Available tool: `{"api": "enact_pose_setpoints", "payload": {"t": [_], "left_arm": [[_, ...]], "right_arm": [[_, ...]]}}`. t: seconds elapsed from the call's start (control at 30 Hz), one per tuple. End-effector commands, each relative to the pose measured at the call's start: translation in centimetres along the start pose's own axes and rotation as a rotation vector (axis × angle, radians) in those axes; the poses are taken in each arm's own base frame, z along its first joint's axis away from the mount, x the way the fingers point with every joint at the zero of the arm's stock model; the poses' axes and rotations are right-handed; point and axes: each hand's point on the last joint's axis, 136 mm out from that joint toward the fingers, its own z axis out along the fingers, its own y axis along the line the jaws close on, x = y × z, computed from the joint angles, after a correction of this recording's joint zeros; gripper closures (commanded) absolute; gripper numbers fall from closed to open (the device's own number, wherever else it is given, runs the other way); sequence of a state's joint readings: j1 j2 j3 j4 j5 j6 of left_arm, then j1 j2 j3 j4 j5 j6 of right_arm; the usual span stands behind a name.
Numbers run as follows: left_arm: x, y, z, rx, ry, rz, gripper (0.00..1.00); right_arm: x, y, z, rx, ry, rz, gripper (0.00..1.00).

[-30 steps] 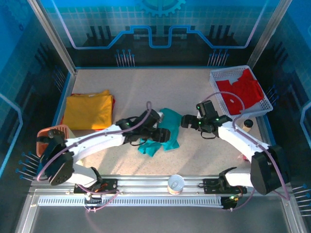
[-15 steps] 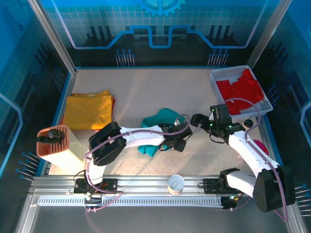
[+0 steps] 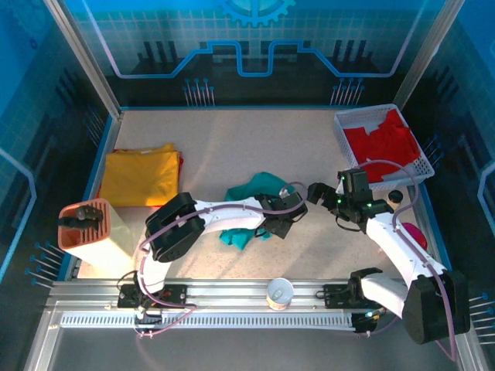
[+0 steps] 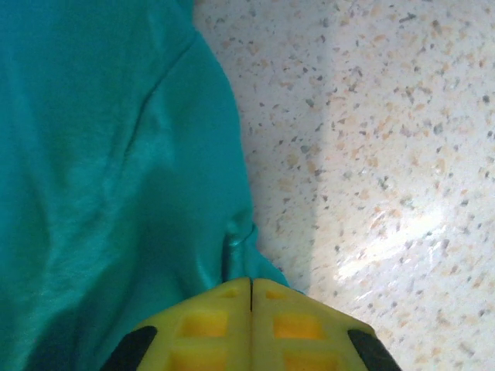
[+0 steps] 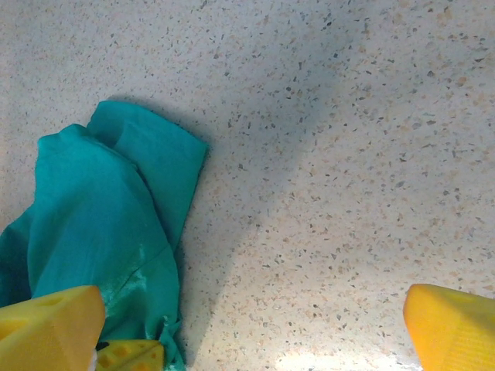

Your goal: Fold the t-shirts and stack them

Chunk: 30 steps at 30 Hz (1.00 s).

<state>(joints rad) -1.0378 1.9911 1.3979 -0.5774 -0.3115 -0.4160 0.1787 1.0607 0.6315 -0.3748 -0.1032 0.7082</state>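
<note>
My right gripper has its open fingers above bare table, so next I need to lower it across toward the teal t-shirt, onto the hem of its flat outer flap [image 5: 192, 188].
A crumpled teal-green t-shirt [image 3: 251, 202] lies mid-table. My left gripper [image 3: 280, 222] sits at its right edge, and in the left wrist view its yellow jaws [image 4: 250, 286] are shut on a puckered fold of the teal cloth [image 4: 116, 154]. My right gripper [image 3: 315, 192] hovers just right of the shirt; its jaws [image 5: 251, 332] are wide open over bare table, with the teal t-shirt [image 5: 108, 209] to their left. A folded mustard-yellow t-shirt [image 3: 143, 176] lies far left. A red t-shirt [image 3: 387, 145] rests in the basket.
The white mesh basket [image 3: 346, 122] stands at the back right. An orange-brown box [image 3: 85, 226] is at the near left and a paper cup [image 3: 279, 293] on the front rail. A pink object [image 3: 411, 232] and a small round item [image 3: 395, 198] lie beside the right arm.
My left gripper crossed to the teal t-shirt's right edge and closed on the cloth. The right gripper drew back to the right, still open.
</note>
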Motion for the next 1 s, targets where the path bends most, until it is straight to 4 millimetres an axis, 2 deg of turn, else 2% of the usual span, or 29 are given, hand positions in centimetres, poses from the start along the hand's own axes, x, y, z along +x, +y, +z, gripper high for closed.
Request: {"api": "enact_pose_setpoints", "payload": {"t": [0.0,0.1,0.2,0.3,0.4,0.57,0.7,0.83,0.97], "left_arm": [[-1.9,1.4,-4.4,-0.008,-0.067,0.035,1.00],[-2.5,2.5,-7.6,0.015,-0.112,0.055,1.00],[-2.9,4.6,-11.5,0.014,-0.187,0.070,1.00],[-2.4,7.6,-14.9,0.019,-0.243,0.017,1.00],[-1.2,11.2,-17.3,0.019,-0.282,-0.080,1.00],[1.4,16.7,-19.4,0.007,-0.340,-0.267,1.00],[3.5,19.7,-20.2,-0.018,-0.364,-0.373,1.00],[4.7,20.6,-20.5,-0.003,-0.367,-0.417,1.00],[5.3,21.0,-20.3,-0.015,-0.353,-0.428,1.00]], "right_arm": [[-0.2,0.0,0.3,-0.022,0.000,0.031,0.00],[-0.4,0.1,0.5,-0.021,0.000,0.038,0.01],[-0.5,1.1,0.8,-0.064,0.010,0.015,0.02],[-0.5,2.3,1.4,-0.110,0.032,-0.016,0.03],[0.0,4.0,2.5,-0.150,0.086,-0.052,0.04],[1.7,6.0,5.9,-0.140,0.195,-0.098,0.05],[2.5,6.6,8.9,-0.122,0.231,-0.080,0.08],[2.6,7.4,11.4,-0.104,0.238,-0.074,0.11],[2.7,8.2,13.8,-0.092,0.264,-0.063,0.23]]}}
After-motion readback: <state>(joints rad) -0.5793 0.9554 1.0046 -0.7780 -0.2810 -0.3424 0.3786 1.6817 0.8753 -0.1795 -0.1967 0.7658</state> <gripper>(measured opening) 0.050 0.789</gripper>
